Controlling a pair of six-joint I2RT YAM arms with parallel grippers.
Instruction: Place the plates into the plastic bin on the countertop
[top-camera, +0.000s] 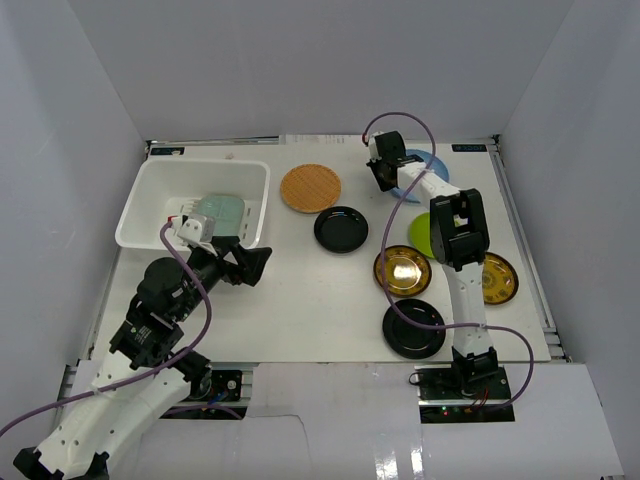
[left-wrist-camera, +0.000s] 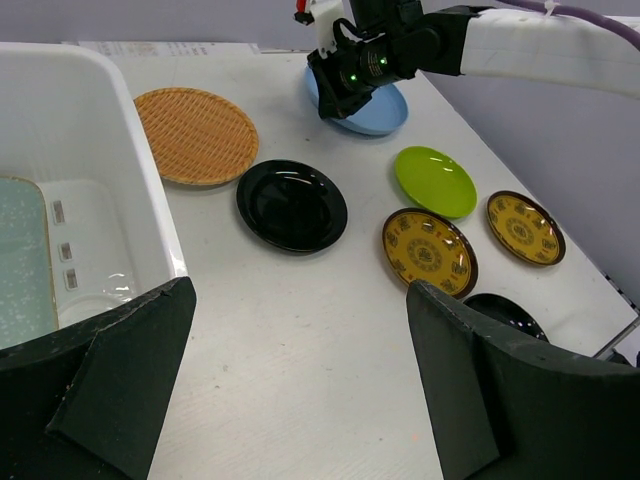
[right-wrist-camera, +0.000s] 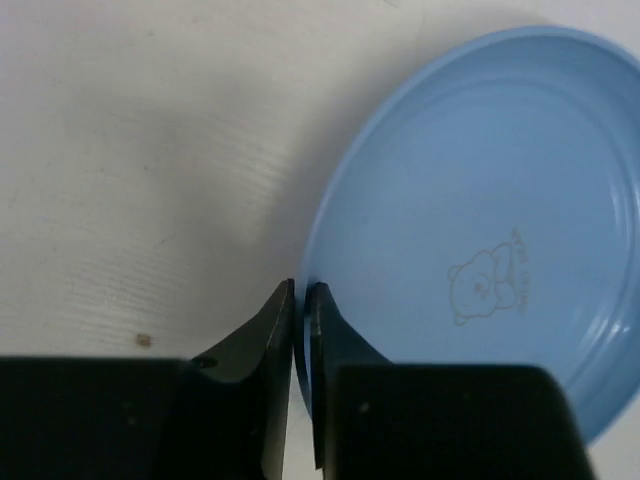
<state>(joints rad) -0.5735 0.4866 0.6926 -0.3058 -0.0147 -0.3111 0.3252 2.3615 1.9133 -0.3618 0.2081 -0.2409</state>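
Observation:
My right gripper will go up, across to the white bin on its left in the top view, and release the light blue plate from above it.
My right gripper (top-camera: 384, 176) (right-wrist-camera: 301, 292) is shut on the left rim of the light blue plate (right-wrist-camera: 480, 230) at the back of the countertop (top-camera: 300, 300). It also shows in the left wrist view (left-wrist-camera: 368, 110). My left gripper (top-camera: 250, 266) (left-wrist-camera: 300, 400) is open and empty beside the white bin (top-camera: 150, 180). The pale-green divided plate (top-camera: 218, 212) lies in the bin. The tan woven plate (top-camera: 311, 187), a black plate (top-camera: 341, 229), the lime green plate (top-camera: 421, 234), two gold plates (top-camera: 402, 270) (top-camera: 499, 279) and another black plate (top-camera: 413, 329) lie on the countertop.
White walls (top-camera: 80, 120) enclose the countertop on three sides. The right arm (top-camera: 455, 240) stretches over the lime green plate. Purple cables (top-camera: 395, 290) loop over the gold plate.

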